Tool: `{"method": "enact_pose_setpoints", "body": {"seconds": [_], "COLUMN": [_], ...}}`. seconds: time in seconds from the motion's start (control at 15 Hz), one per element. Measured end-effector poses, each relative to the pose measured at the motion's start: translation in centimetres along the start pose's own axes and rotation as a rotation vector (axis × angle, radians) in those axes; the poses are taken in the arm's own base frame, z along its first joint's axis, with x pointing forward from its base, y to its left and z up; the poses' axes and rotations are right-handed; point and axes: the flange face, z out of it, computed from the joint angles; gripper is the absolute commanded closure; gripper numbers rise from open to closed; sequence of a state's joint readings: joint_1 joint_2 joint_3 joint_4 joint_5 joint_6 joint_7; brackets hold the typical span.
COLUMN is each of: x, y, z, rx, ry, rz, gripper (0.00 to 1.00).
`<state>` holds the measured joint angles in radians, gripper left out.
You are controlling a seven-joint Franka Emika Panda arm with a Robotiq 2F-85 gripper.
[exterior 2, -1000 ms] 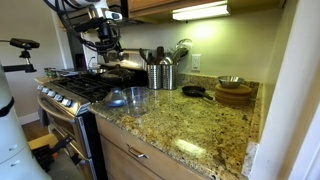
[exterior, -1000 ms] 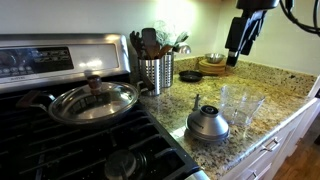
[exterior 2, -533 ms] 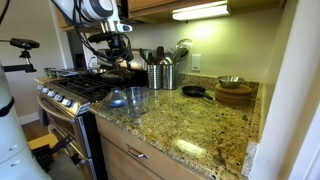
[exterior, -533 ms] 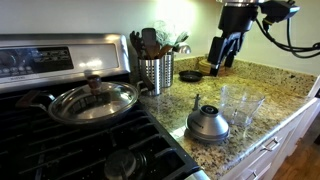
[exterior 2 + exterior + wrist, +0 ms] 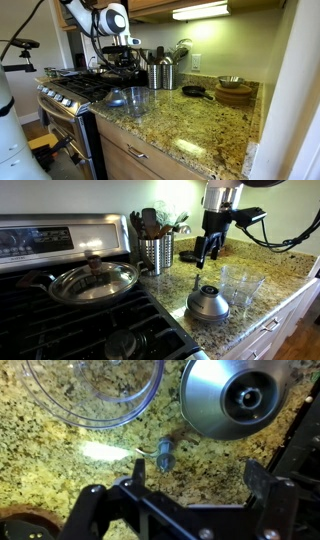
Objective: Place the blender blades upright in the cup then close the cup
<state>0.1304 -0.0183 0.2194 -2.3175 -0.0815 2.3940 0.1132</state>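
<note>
My gripper moves down next, easing toward the left in the wrist view, onto the post of the blender blades [image 5: 196, 283] [image 5: 165, 455], which sits off-centre below my open fingers.
The clear cup [image 5: 240, 284] stands open-topped on the granite counter, beside the silver dome lid [image 5: 208, 304]. In the wrist view the cup's rim [image 5: 100, 420] is at the top left and the lid [image 5: 235, 398] at the top right. The small grey blender blades [image 5: 163, 455] lie on the counter between them. My gripper [image 5: 205, 252] hangs above and behind these things, also visible in the second exterior view [image 5: 122, 62]. It is open [image 5: 200, 480], with only bare counter between its fingers [image 5: 262, 475].
A perforated steel utensil holder [image 5: 156, 250] full of utensils stands behind the lid. A pan with a shiny steel lid [image 5: 93, 280] sits on the stove. A black skillet [image 5: 196, 91] and stacked wooden bowls [image 5: 235, 93] are farther along. The counter's front edge [image 5: 262, 320] is close to the cup.
The arm has swung left and down from the upper right, toward the counter behind the lid and cup. The jaws stayed open; nothing on the counter moved.
</note>
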Motion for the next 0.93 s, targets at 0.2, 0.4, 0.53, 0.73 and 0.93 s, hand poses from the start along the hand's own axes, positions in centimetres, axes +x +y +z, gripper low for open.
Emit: {"method": "enact_pose_setpoints", "body": {"seconds": [0.2,0.4,0.53,0.73,0.93], "x": [1.2,2.3,3.0,3.8,4.3], "y": [0.5,1.2,1.6,1.9,2.1], "z": [2.0,3.6,4.6,5.9,7.4], "rx": [0.003,0.011,0.015,0.021,0.027], "ry": [-0.005,-0.018,-0.029,-0.043,-0.062], "rz": [-0.001,0.013,0.021,0.029,0.034], "gripper": [0.0,0.0,0.0,0.0,0.0]}}
